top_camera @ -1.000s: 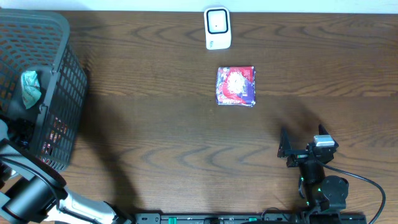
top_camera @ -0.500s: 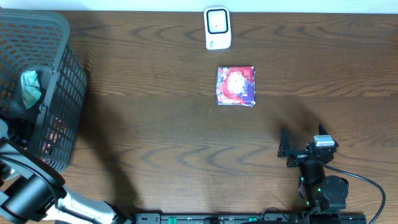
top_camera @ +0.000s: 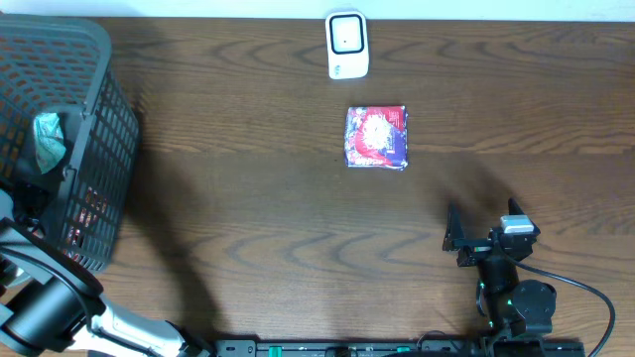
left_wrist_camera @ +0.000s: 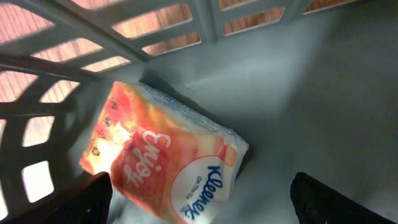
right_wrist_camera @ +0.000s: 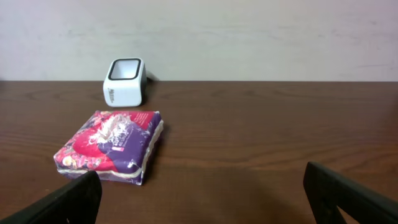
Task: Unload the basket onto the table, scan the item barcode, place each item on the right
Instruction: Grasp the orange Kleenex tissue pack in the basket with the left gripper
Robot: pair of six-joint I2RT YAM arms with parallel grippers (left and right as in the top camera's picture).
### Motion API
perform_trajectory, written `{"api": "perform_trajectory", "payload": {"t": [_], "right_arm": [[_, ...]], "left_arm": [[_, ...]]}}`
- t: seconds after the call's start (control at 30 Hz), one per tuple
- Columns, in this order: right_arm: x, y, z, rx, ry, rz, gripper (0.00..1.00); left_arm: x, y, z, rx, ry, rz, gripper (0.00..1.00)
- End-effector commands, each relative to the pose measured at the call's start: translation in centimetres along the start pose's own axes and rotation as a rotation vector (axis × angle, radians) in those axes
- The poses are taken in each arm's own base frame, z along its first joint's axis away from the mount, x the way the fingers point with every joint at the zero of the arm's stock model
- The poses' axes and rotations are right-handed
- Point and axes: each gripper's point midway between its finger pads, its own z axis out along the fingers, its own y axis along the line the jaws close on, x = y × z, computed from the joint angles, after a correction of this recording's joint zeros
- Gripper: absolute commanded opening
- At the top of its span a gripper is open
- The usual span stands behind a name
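Observation:
The robot is going to lower its left gripper to the tissue pack's Kleenex-lettered end and then close it.
An orange and white Kleenex tissue pack (left_wrist_camera: 168,162) lies on the grey basket floor in the left wrist view. My left gripper (left_wrist_camera: 205,205) hangs open just over it, one finger on each side of the pack's near end, not closed on it. A purple and red packet (top_camera: 377,137) (right_wrist_camera: 112,146) lies flat on the table just in front of the white scanner (top_camera: 346,45) (right_wrist_camera: 124,81). My right gripper (top_camera: 483,226) (right_wrist_camera: 205,205) rests open near the front right of the table, facing the packet, with nothing between its fingers.
The dark mesh basket (top_camera: 99,99) stands at the table's left edge with a teal item (top_camera: 48,139) inside. Its slatted wall (left_wrist_camera: 205,18) rises close behind the tissue pack. A pale wall runs behind the scanner.

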Motion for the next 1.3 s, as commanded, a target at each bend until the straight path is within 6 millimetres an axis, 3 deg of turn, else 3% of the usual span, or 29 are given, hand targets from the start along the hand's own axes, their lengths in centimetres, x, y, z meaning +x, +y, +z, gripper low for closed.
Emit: {"api": "perform_trajectory", "payload": {"t": [0.0, 0.07, 0.1, 0.13, 0.2, 0.23, 0.27, 0.43, 0.6, 0.67, 0.77, 1.0, 1.1, 1.27], "right_arm": [[0.1, -0.1, 0.0, 0.002, -0.001, 0.015, 0.99], [0.1, -0.1, 0.0, 0.002, -0.001, 0.015, 0.99], [0.1, -0.1, 0.0, 0.002, -0.001, 0.015, 0.99], [0.1, -0.1, 0.0, 0.002, -0.001, 0.015, 0.99], [0.1, -0.1, 0.0, 0.002, -0.001, 0.015, 0.99], [0.1, -0.1, 0.0, 0.002, -0.001, 0.015, 0.99], [0.1, -0.1, 0.0, 0.002, -0.001, 0.015, 0.99], [0.1, -0.1, 0.0, 0.002, -0.001, 0.015, 0.99], [0.1, -0.1, 0.0, 0.002, -0.001, 0.015, 0.99], [0.1, -0.1, 0.0, 0.002, -0.001, 0.015, 0.99], [0.1, -0.1, 0.0, 0.002, -0.001, 0.015, 0.99], [0.1, -0.1, 0.0, 0.002, -0.001, 0.015, 0.99], [0.1, -0.1, 0.0, 0.002, -0.001, 0.015, 0.99], [0.1, -0.1, 0.0, 0.002, -0.001, 0.015, 0.99]], "left_arm": [[1.1, 0.4, 1.9, -0.031, 0.046, 0.007, 0.91], [1.6, 0.4, 2.6, -0.037, 0.068, 0.031, 0.89], [1.8, 0.4, 2.8, -0.039, 0.076, 0.044, 0.84], [2.0, 0.4, 3.0, -0.042, 0.086, 0.054, 0.72], [2.3, 0.6, 3.1, -0.049, 0.099, 0.065, 0.27], [2.3, 0.6, 3.1, -0.049, 0.1, 0.065, 0.12], [2.4, 0.6, 3.0, -0.049, 0.1, 0.065, 0.07], [2.4, 0.9, 1.7, -0.048, 0.099, 0.064, 0.07], [1.2, 0.7, -2.2, 0.005, 0.038, 0.047, 0.07], [0.4, 0.0, -4.4, 0.077, -0.005, 0.035, 0.07], [-0.8, -2.5, -9.3, 0.281, -0.09, 0.02, 0.07], [-3.1, -7.4, -24.0, 0.829, -0.277, -0.145, 0.07], [-2.2, -9.6, -30.1, 1.051, -0.276, -0.19, 0.07], [1.5, -14.7, -37.5, 1.314, -0.288, 0.022, 0.07]]}}
